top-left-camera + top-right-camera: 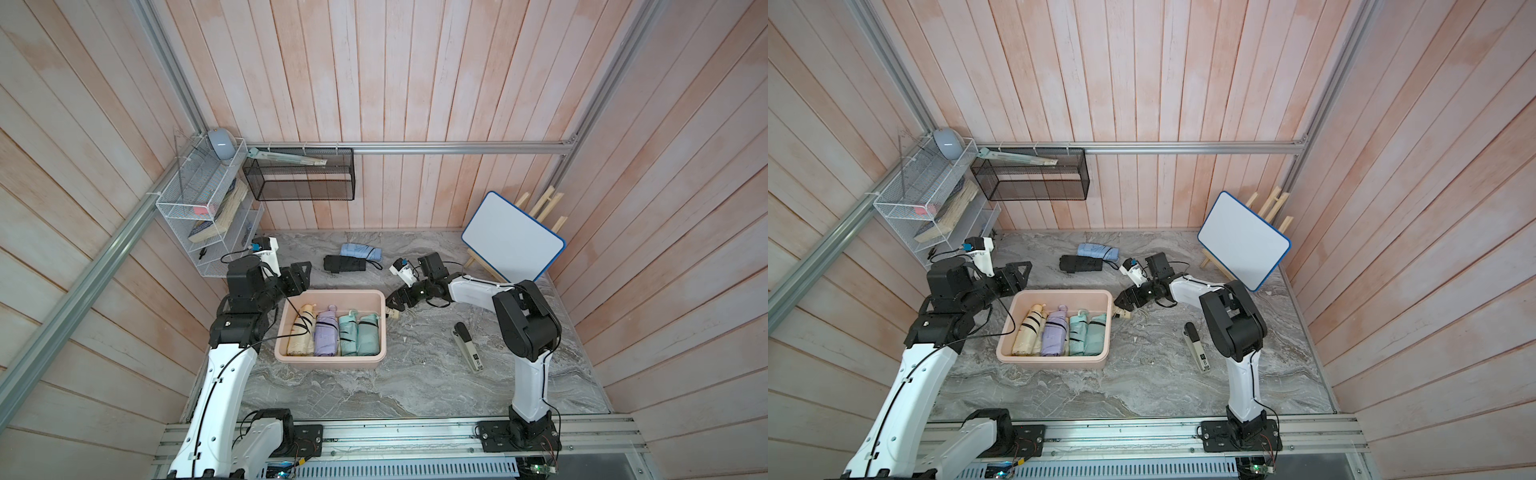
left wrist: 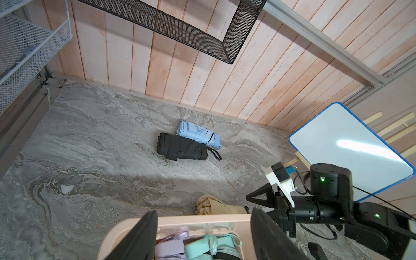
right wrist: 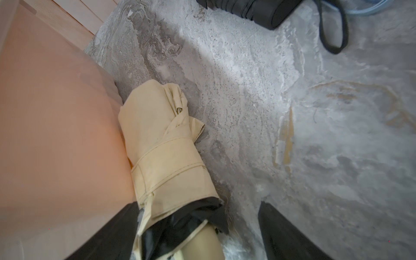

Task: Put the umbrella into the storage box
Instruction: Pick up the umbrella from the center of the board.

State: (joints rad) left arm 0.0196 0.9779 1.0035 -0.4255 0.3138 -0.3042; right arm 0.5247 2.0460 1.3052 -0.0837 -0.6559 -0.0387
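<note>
The tan umbrella's handle end (image 1: 392,313) is below my right gripper, nearer its box-side finger. I will next lower my right gripper and move it back toward its base, then close it around that handle end.
The pale pink storage box (image 1: 328,362) (image 1: 1054,360) sits mid-table and holds a beige, a lilac and two mint folded umbrellas. A tan umbrella (image 3: 166,153) (image 2: 216,206) lies on the table against the box's right outer wall. My right gripper (image 1: 395,300) (image 3: 195,211) is open and above its handle end: the box-side finger is nearer the fabric, the other stands farther apart. My left gripper (image 1: 302,276) (image 2: 202,236) is open and empty above the box's far left corner. A black umbrella (image 1: 345,263) and a light blue umbrella (image 1: 360,251) lie side by side behind the box.
A stapler (image 1: 467,347) lies to the right of the box. A whiteboard on a wooden easel (image 1: 513,235) stands at the back right. A black mesh basket (image 1: 299,178) hangs on the back wall, beside a white wire rack (image 1: 203,208) at the left.
</note>
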